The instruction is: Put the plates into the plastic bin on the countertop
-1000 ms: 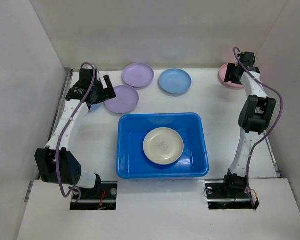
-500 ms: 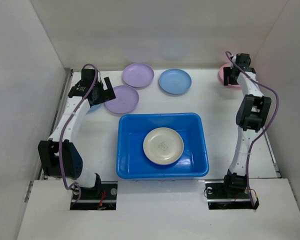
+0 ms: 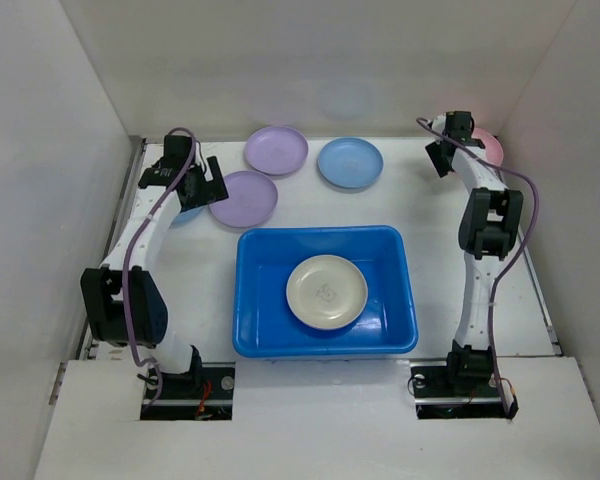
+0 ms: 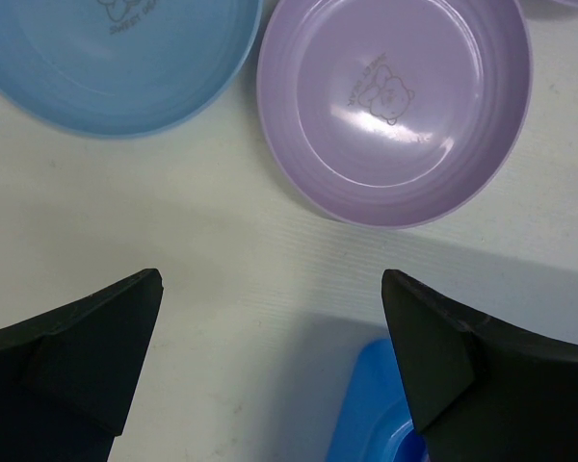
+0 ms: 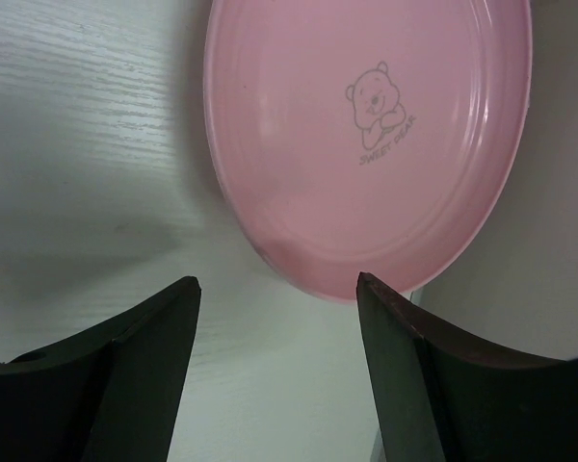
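Observation:
My right gripper lowers next, fingers astride the pink plate's rim away from the wall [image 5: 243,231], and closes there, since bare countertop leaves room beside that rim.
The blue plastic bin [image 3: 325,332] stands on the white countertop [image 3: 420,205] and holds a cream plate [image 3: 326,292]. Two lilac plates [image 3: 276,150] [image 3: 243,198] and a blue plate [image 3: 350,162] lie behind it. My left gripper [image 3: 205,185] is open and empty over bare countertop, between another blue plate [image 4: 116,58] and the nearer lilac plate [image 4: 395,106]. My right gripper [image 3: 446,152] is open and empty, just left of a pink plate [image 3: 488,147]. In the right wrist view the pink plate [image 5: 366,135] lies just beyond the fingertips, beside the wall.
White walls close in the countertop at the back and both sides. The bin's corner [image 4: 385,414] shows just below my left gripper's right finger [image 4: 443,346]. The right wall [image 5: 549,289] stands right beside the pink plate.
My right gripper has swung left, off the pink plate, uncovering part of it. My left gripper has shifted slightly down. No plate has moved.

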